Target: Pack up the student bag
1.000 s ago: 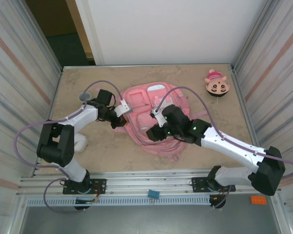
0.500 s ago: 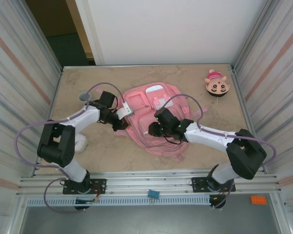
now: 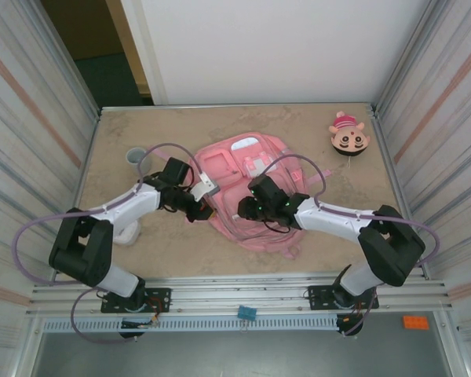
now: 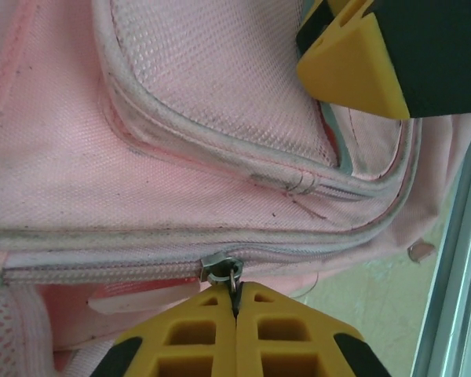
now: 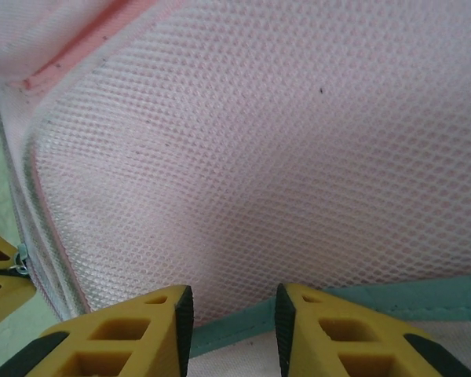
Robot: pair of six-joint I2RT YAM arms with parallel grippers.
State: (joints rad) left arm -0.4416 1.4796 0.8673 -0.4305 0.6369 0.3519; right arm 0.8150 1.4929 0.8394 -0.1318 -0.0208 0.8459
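I will pull the pink zipper pull back to the bag's curved near corner with my left gripper next and then let go of the pull, because the zipper line goes on past the slider.
The student bag, a large pink backpack, lies flat in the middle of the table. My left gripper is at its near left edge, and its yellow fingers are shut on the metal pull of a zipper slider on a long zipper line. My right gripper rests on the bag close beside it, open. Its fingers straddle the teal trim of a pink mesh pocket without pinching it. One right fingertip shows in the left wrist view.
A round pink-and-tan plush lies at the back right. A grey cup stands at the left. A white object sits under my left arm. Metal walls close in both sides, with a rail along the near edge.
My left gripper has pulled the zipper pull toward the near edge. My right arm has folded in and its gripper has narrowed on the mesh pocket. The bag has turned slightly.
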